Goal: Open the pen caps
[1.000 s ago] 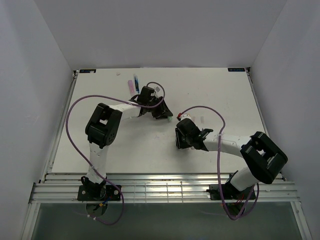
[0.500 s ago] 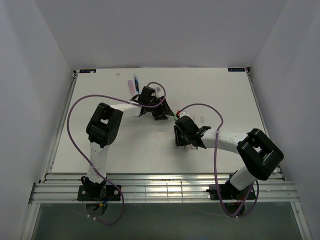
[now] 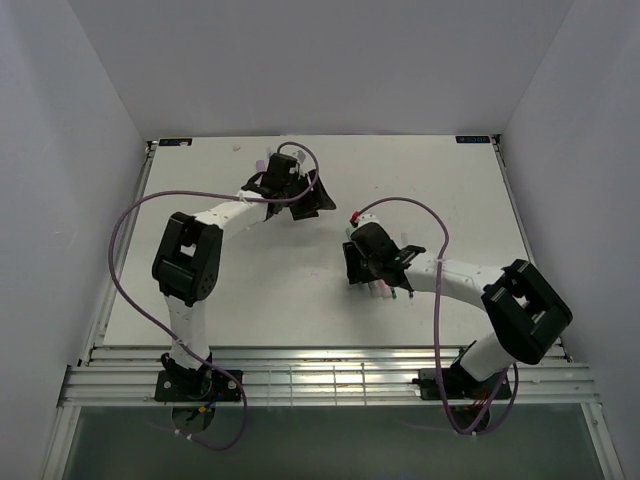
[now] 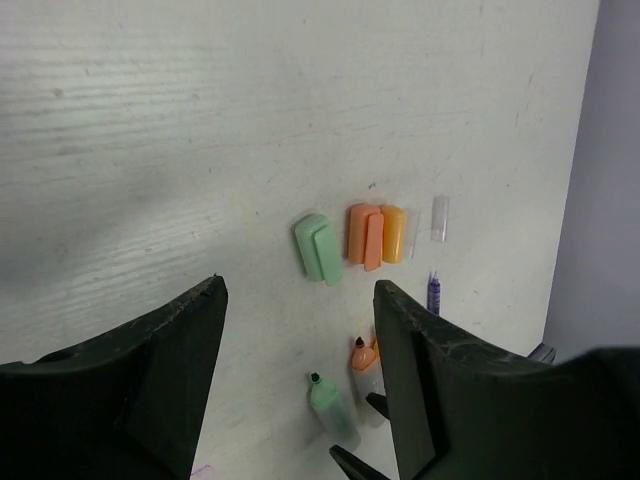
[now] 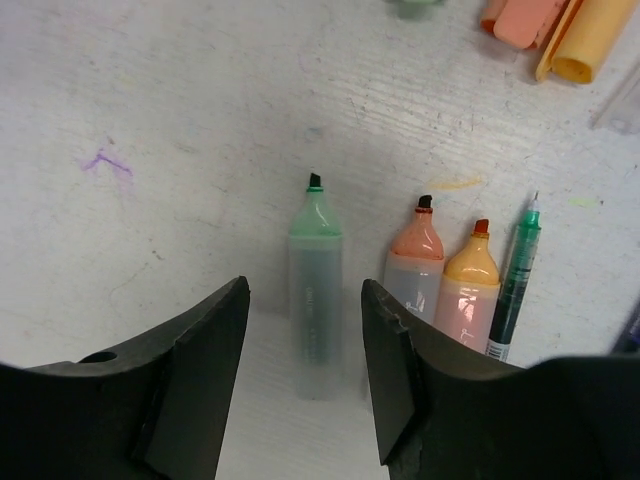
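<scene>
The empty left gripper moves outward, to the left in the top view, and down around the pink pen (image 3: pixel 260 166) next, since the pen lies near the far side.
In the right wrist view my right gripper (image 5: pixel 303 300) is open and low over the table. An uncapped mint green pen (image 5: pixel 315 290) lies between its fingers, untouched. Beside it lie an uncapped orange pen (image 5: pixel 414 265), a yellow-orange pen (image 5: pixel 468 285) and a thin dark green pen (image 5: pixel 514 275). In the left wrist view my left gripper (image 4: pixel 300 300) is open and empty, held high. Below it lie a mint green cap (image 4: pixel 318 247), an orange cap (image 4: pixel 365 235), a yellow-orange cap (image 4: pixel 393 232) and a clear cap (image 4: pixel 439 217). In the top view the left gripper (image 3: pixel 318 200) is behind the right gripper (image 3: pixel 362 275).
A slim purple-blue pen tip (image 4: pixel 433 292) lies right of the caps. A pink pen (image 3: pixel 259 162) shows at the back of the table, partly behind the left arm. Purple cables (image 3: pixel 400 205) loop over both arms. White walls close in the table (image 3: pixel 220 290).
The grippers were close together around the mint green pen. The left gripper has since drawn back and to the left. The right gripper shifted left, and the mint pen now lies free on the table.
</scene>
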{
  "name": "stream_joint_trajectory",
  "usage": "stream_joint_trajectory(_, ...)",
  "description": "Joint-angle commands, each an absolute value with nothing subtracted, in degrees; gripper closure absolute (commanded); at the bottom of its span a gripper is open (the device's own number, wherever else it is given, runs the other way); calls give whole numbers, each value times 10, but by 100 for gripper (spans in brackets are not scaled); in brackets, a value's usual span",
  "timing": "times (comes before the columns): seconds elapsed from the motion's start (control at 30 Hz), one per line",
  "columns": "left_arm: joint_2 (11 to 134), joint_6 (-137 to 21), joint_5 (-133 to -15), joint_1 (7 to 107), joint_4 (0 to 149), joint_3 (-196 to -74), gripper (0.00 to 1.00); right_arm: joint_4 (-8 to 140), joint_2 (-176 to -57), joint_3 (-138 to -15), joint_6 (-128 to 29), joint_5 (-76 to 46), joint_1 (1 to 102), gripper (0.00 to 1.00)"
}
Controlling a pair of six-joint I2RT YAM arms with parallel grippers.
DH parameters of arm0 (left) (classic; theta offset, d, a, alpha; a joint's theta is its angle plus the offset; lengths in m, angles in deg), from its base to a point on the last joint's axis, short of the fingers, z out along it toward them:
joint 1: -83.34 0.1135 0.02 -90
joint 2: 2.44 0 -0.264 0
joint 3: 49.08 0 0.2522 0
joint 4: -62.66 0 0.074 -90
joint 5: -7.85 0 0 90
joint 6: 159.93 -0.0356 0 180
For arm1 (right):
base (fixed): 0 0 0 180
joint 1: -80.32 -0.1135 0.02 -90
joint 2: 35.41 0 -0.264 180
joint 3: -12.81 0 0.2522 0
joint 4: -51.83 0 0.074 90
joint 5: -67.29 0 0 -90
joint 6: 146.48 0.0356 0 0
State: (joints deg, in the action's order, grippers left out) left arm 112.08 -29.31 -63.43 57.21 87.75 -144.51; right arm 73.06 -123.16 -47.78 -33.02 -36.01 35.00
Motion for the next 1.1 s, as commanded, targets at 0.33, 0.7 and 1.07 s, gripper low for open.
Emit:
stream_joint_trajectory(0.33,1079,-392,-730,718,929,-1513,31,767,-1083,-551,-388,-317,353,45)
stream_joint_trajectory(0.7,1186,-455,-803,746,951,-1628,34,761,-1106,-549,-408,-280,380,44)
stream_joint_trajectory(1.07,1280,-462,-813,750,957,-1712,34,732,-1129,-525,-414,-233,423,44)
